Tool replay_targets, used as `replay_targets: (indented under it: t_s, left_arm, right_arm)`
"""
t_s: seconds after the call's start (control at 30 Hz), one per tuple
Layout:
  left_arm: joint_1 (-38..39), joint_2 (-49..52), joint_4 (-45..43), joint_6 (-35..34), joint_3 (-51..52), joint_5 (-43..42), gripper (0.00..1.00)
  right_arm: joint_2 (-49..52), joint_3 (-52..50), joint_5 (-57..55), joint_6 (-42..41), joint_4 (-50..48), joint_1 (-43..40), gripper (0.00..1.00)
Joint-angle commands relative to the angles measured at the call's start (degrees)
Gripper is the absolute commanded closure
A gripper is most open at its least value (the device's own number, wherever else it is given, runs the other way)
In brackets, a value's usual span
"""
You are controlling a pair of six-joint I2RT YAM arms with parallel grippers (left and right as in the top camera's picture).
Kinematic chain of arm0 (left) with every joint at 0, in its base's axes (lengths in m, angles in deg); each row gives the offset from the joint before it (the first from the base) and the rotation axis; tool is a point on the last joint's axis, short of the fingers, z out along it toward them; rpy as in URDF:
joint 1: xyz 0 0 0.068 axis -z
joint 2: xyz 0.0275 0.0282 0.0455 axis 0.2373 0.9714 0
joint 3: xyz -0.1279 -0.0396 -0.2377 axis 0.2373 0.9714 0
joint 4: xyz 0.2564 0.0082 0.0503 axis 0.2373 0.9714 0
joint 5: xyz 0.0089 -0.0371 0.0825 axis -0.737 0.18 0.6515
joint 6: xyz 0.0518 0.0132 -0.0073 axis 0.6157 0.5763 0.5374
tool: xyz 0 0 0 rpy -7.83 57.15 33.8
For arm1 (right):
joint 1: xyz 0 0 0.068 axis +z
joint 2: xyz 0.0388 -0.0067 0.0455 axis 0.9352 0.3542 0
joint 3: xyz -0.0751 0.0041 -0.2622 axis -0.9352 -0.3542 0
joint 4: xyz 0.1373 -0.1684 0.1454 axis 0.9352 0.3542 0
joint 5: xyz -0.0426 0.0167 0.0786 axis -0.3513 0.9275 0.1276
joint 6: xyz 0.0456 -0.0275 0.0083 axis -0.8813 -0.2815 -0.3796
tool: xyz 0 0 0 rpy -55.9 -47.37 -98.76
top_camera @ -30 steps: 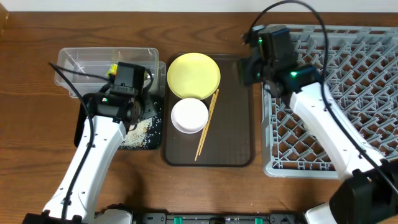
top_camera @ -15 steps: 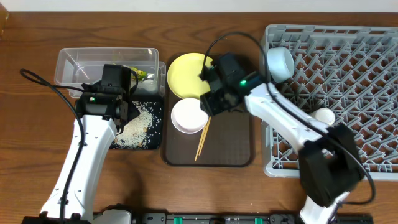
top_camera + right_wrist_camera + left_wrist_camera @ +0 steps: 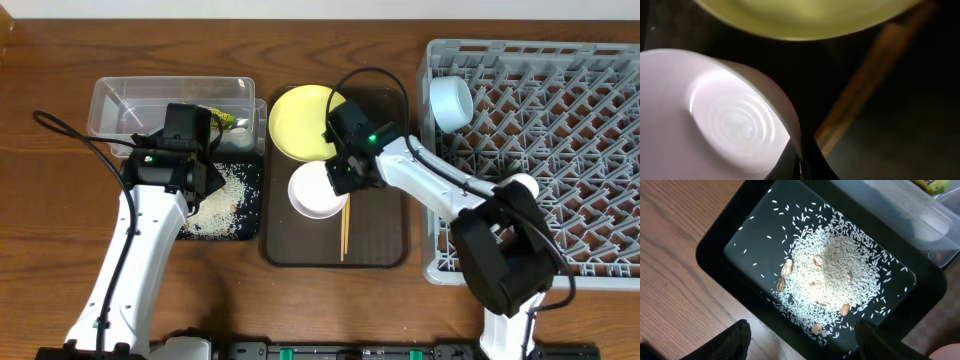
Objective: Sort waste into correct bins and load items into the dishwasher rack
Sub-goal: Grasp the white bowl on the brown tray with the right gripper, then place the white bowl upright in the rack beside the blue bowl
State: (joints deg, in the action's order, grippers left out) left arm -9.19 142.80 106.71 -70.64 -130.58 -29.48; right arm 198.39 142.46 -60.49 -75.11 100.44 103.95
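Note:
My right gripper should next lift the white bowl (image 3: pixel 316 191) across to the right in the overhead view and then release it, since the empty pegs of the dishwasher rack beside the light blue bowl lie there.
The white bowl (image 3: pixel 316 191) sits on the brown serving tray (image 3: pixel 380 235), and my right gripper (image 3: pixel 343 177) is shut on its right rim. In the right wrist view the bowl's rim (image 3: pixel 767 95) is pinched between the dark fingers (image 3: pixel 812 162). The yellow plate (image 3: pixel 305 122) lies just behind the bowl, and the chopsticks (image 3: pixel 345 228) lie beside it. My left gripper (image 3: pixel 802 345) hangs open over the black tray (image 3: pixel 720 240) holding rice (image 3: pixel 840 275). The wrapper (image 3: pixel 222 120) lies in the clear tub (image 3: pixel 130 100). A light blue bowl (image 3: pixel 450 100) and a white cup (image 3: pixel 522 185) stand in the grey rack (image 3: pixel 580 150).
Several brown nuts (image 3: pixel 786 268) lie among the rice. The clear tub's wall (image 3: pixel 900 207) borders the black tray's far side. Bare wooden table (image 3: pixel 60 240) lies to the left and in front of the trays.
My right arm came from the rack to the tray and shut on the white bowl's rim. The bowl shifted slightly right, and the chopsticks turned from slanted to straight. The left gripper opened a little.

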Motion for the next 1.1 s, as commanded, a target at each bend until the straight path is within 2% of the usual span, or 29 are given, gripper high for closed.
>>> replay_targets:
  t_s: [0.0,0.17,0.3,0.4,0.53,0.73,0.87,0.97,1.07]
  left_arm:
    - [-0.3,0.1,0.1,-1.1,-0.3,1.2,0.3]
    - [-0.3,0.1,0.1,-1.1,-0.3,1.1,0.3]
    - [-0.3,0.1,0.0,-1.1,-0.3,1.1,0.3]
    - [-0.3,0.1,-0.3,-1.1,-0.3,0.5,0.3]
    - [-0.3,0.1,-0.6,-1.1,-0.3,0.3,0.3]
    - [-0.3,0.1,-1.2,-1.1,-0.3,0.3,0.3]
    - [-0.3,0.1,-1.2,-1.1,-0.3,0.3,0.3]
    - [-0.3,0.1,-1.2,-1.1,-0.3,0.3,0.3]
    - [-0.3,0.1,-1.3,-1.1,-0.3,0.3,0.3]
  right_arm:
    - [-7.1,0.2,-7.9,-0.9,0.2,-3.0,0.99]
    - [-16.2,0.2,-10.9,1.6,0.4,-8.0,0.99]
    - [-21.7,0.2,-18.8,2.1,0.3,-13.1,0.99]
    - [-23.5,0.2,-25.2,9.0,-1.5,-17.6,0.99]
    - [-23.2,0.2,-30.9,23.8,-5.8,-22.4,0.99]
    - [-22.0,0.2,-52.9,26.8,-18.3,-26.7,0.99]
    - [-20.1,0.2,-56.4,32.2,-26.7,-28.5,0.99]
    - [-17.4,0.2,-56.6,40.1,-30.8,-29.6,0.99]
    - [-13.3,0.2,-63.2,46.1,-35.6,-30.2,0.99]
